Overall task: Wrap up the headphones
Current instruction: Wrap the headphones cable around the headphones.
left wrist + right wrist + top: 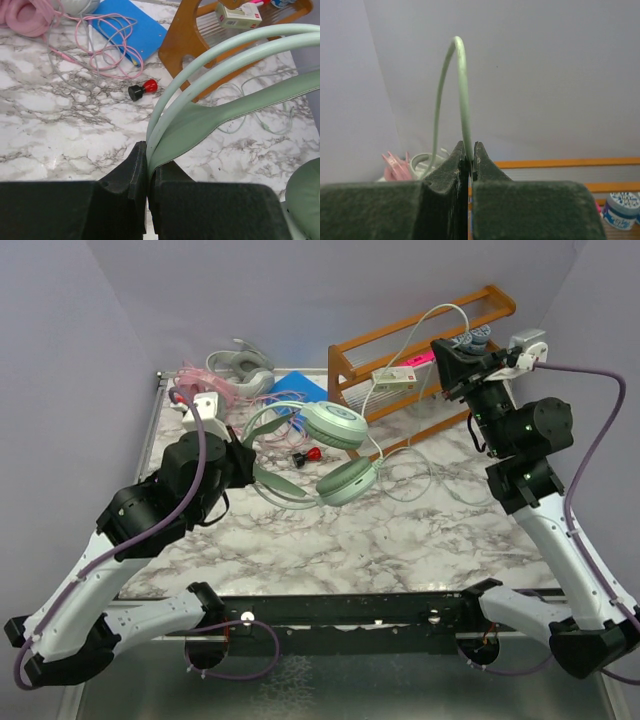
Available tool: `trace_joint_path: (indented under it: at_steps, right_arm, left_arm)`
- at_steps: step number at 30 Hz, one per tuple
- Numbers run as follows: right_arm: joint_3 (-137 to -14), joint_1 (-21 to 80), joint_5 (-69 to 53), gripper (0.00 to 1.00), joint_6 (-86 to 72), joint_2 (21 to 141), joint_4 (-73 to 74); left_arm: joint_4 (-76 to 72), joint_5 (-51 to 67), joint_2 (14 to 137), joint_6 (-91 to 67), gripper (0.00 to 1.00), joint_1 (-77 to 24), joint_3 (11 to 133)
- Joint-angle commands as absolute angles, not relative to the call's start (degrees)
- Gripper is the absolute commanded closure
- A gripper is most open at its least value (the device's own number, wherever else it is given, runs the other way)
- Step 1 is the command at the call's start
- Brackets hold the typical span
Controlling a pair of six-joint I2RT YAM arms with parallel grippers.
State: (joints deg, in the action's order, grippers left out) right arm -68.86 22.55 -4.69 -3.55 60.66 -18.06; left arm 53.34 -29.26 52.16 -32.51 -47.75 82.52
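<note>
I will next raise my right gripper, swing it to the left in the top view and lower it beside the headphone cups to release the cable. The cable still hangs unwound.
The mint green headphones (pixel 335 426) hang over the middle of the marble table, both cups to the right of my left gripper (pixel 243 452). That gripper is shut on the headband (pixel 215 60), with the jaws (pixel 148 167) pinching band and strap together at the middle. My right gripper (pixel 442 348) is raised over the wooden rack and is shut on the thin mint cable (pixel 462 85), which arcs up from the jaws (pixel 471 160) and falls away to the left. More mint cable lies slack on the table (pixel 420 475). The pink headphones (pixel 205 388) and silver-grey headphones (pixel 240 364) lie at the back left.
A wooden rack (pixel 420 340) holding a small box (pixel 395 378) and jars (pixel 620 207) stands at the back right. A blue pad (pixel 132 30) lies under tangled pink cable (pixel 105 42). A small red-and-black object (pixel 142 90) lies behind the headband.
</note>
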Motion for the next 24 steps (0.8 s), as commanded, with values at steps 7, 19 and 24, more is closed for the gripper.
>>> trace_joint_path:
  at_steps: [7,19,24]
  right_arm:
    - [-82.9,22.6,-5.1,0.99,3.5,60.4,-13.4]
    - [-104.7,22.6,-23.8,0.99,6.2,69.5,1.9]
    - [-111.4,22.6,-28.5,0.99,6.3,73.7,6.7]
  left_arm:
    - [59.4,-37.4,57.7,-37.4,1.00,-48.0,85.2]
    - [55.0,-25.1,62.0,-29.9,1.00,-47.9,83.5]
    - [53.4,-19.4,65.6,-26.3,1.00,-47.9,84.9]
